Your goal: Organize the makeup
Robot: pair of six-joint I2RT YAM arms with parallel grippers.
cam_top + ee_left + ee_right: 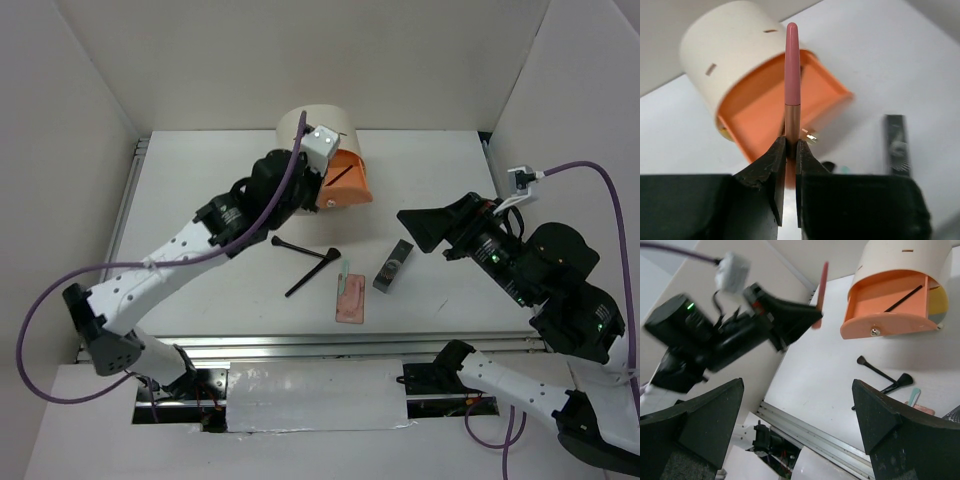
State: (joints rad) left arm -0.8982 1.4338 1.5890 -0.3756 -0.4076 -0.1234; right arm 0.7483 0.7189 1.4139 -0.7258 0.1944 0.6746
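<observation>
The orange-pink stick is in my left gripper and will go down next into the open orange drawer, beside the thin black brush, where the drawer's bottom lies bare (336, 167) (761, 113).
My left gripper (791, 145) is shut on the lower end of an orange-pink stick (792, 75), held in the air in front of the open orange drawer (765, 110); the stick also shows in the right wrist view (821, 290). One thin black brush (902, 298) lies inside the drawer. Two black brushes (300, 247) (308, 275) lie crossed on the table. Beside them lie a pale teal stick (345, 270), a flat pink palette (350, 300) and a dark grey case (393, 265). My right gripper (420, 228) is open and empty, in the air to the right of the case.
The cream drum-shaped box (312, 125) stands at the back middle, its orange drawer (345, 182) pulled out towards the front. White walls close in the table on the left, back and right. A metal rail (300, 345) runs along the near edge.
</observation>
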